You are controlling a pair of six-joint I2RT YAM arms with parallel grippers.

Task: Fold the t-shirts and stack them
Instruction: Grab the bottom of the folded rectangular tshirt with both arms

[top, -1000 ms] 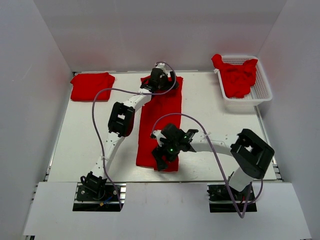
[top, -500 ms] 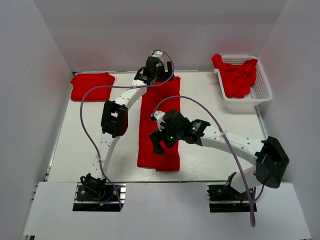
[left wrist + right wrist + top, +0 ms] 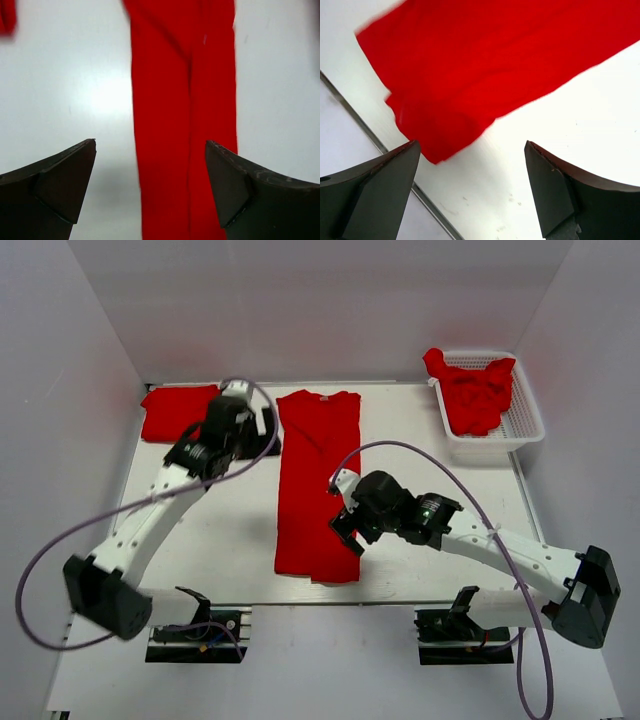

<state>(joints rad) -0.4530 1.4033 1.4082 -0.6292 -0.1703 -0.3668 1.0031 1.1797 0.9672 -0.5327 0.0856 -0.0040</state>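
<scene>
The robot's right gripper is already by one near corner of the folded red t-shirt, so the left gripper needs to move back and down onto the t-shirt's other near corner next.
A red t-shirt (image 3: 318, 480), folded lengthwise into a long narrow strip, lies flat on the white table from back to front. It shows in the left wrist view (image 3: 180, 100) and its near end shows in the right wrist view (image 3: 495, 65). My left gripper (image 3: 264, 427) is open and empty, just left of the strip's far part (image 3: 150, 170). My right gripper (image 3: 346, 532) is open and empty, just right of the strip's near end (image 3: 470, 170). A folded red t-shirt (image 3: 182, 411) lies at the back left.
A white mesh basket (image 3: 525, 415) at the back right holds crumpled red t-shirts (image 3: 472, 392). The table's front edge (image 3: 422, 200) runs close to the strip's near end. White walls enclose the table on three sides.
Both grippers have come off the long shirt. The left arm swung from its far end to the left side. The right arm moved off its near end to the right.
</scene>
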